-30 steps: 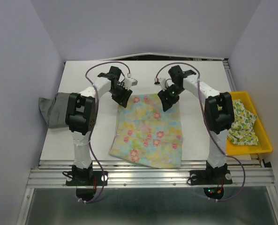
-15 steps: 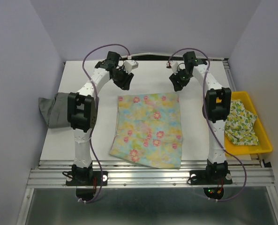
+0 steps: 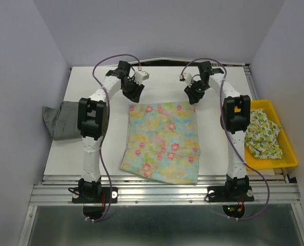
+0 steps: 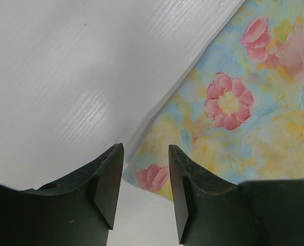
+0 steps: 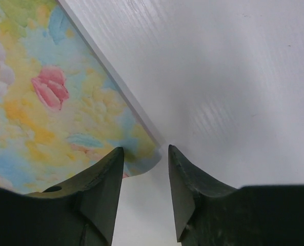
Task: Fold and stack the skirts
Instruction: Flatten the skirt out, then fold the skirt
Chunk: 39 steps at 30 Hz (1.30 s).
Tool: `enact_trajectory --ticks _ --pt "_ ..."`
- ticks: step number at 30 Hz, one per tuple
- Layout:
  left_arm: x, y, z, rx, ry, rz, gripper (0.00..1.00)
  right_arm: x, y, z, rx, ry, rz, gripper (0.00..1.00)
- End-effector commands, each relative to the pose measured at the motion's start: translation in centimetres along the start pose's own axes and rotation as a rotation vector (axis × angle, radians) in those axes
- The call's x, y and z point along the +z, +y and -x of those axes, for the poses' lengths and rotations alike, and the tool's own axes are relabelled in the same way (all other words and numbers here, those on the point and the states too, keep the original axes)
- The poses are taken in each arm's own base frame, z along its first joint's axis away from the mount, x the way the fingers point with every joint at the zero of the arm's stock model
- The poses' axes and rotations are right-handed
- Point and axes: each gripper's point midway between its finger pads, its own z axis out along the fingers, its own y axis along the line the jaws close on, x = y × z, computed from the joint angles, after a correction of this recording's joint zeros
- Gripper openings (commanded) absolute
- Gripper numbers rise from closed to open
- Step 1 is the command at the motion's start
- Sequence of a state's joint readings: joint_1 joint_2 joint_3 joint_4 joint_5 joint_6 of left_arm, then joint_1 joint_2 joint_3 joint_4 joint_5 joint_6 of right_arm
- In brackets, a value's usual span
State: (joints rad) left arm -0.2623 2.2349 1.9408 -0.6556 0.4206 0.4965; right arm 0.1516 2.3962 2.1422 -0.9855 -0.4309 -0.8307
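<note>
The pastel skirt's far corner nearest the grey skirt comes next: my left gripper first lowers its open fingers to get to it, then closes on that corner.
The pastel yellow-blue skirt with pink flowers (image 3: 162, 141) lies flat on the white table in the middle. My left gripper (image 3: 135, 96) hovers open just above its far left corner, which shows between the fingers in the left wrist view (image 4: 152, 177). My right gripper (image 3: 192, 97) hovers open above its far right corner, seen in the right wrist view (image 5: 141, 159). Neither holds cloth. The plain grey skirt (image 3: 62, 120) lies bunched at the table's left edge. The pale skirt with green-yellow print (image 3: 264, 134) lies in the yellow tray (image 3: 287, 154) at the right.
The white table (image 3: 90, 87) ends at a metal rail at the near edge. Walls close in the back and both sides. Cables loop above both arms at the far end.
Both grippers moved from above the floral skirt out to its far corners, the right one also coming down. The skirt's far edge now lies flat and uncovered.
</note>
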Motion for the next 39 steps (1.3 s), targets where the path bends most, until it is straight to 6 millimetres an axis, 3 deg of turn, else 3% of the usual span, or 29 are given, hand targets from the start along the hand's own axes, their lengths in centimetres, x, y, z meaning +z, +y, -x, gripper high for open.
enact_trajectory --ticks 1,6,12,13,16,21,25,26,27,31,33,39 --pt "-0.7 0.3 0.4 0.026 0.005 -0.032 0.52 1.8 -0.2 -0.9 -0.022 0.010 0.020 0.41" --pt "-0.1 -0.5 -0.9 0.065 0.048 -0.103 0.52 2.6 -0.5 -1.5 -0.019 0.024 0.015 0.35" --pt "0.6 0.1 -2.8 0.046 0.102 -0.086 0.47 2.8 -0.9 -1.6 -0.014 0.031 0.002 0.19" --pt "0.7 0.1 -2.9 0.041 0.105 -0.084 0.42 2.7 -1.0 -1.4 -0.015 0.025 -0.004 0.11" --pt "0.8 0.7 -2.5 0.029 0.094 -0.078 0.25 2.6 -1.5 -1.1 0.001 0.018 -0.029 0.01" --pt "0.5 1.2 -1.0 0.023 0.053 -0.063 0.04 1.6 -4.5 1.0 0.033 -0.032 -0.171 0.01" --pt "-1.3 2.0 1.4 0.033 -0.023 -0.005 0.00 -1.6 -7.8 5.0 0.041 -0.124 -0.318 0.01" --pt "-2.0 2.8 2.5 0.039 -0.066 0.030 0.00 -2.8 -8.8 6.5 0.030 -0.165 -0.372 0.01" --pt "-3.3 3.1 3.6 0.035 -0.100 0.062 0.00 -5.2 -10.0 8.0 0.032 -0.214 -0.434 0.01" --pt "-6.0 4.8 5.4 0.060 -0.182 0.150 0.00 -9.7 -10.9 11.4 -0.032 -0.318 -0.532 0.01" --pt "-6.6 5.0 5.2 0.089 -0.184 0.178 0.00 -10.3 -10.1 11.7 -0.058 -0.330 -0.516 0.01" --pt "-9.0 4.4 5.6 0.149 -0.224 0.219 0.00 -10.9 -6.9 8.8 -0.109 -0.253 -0.471 0.01"
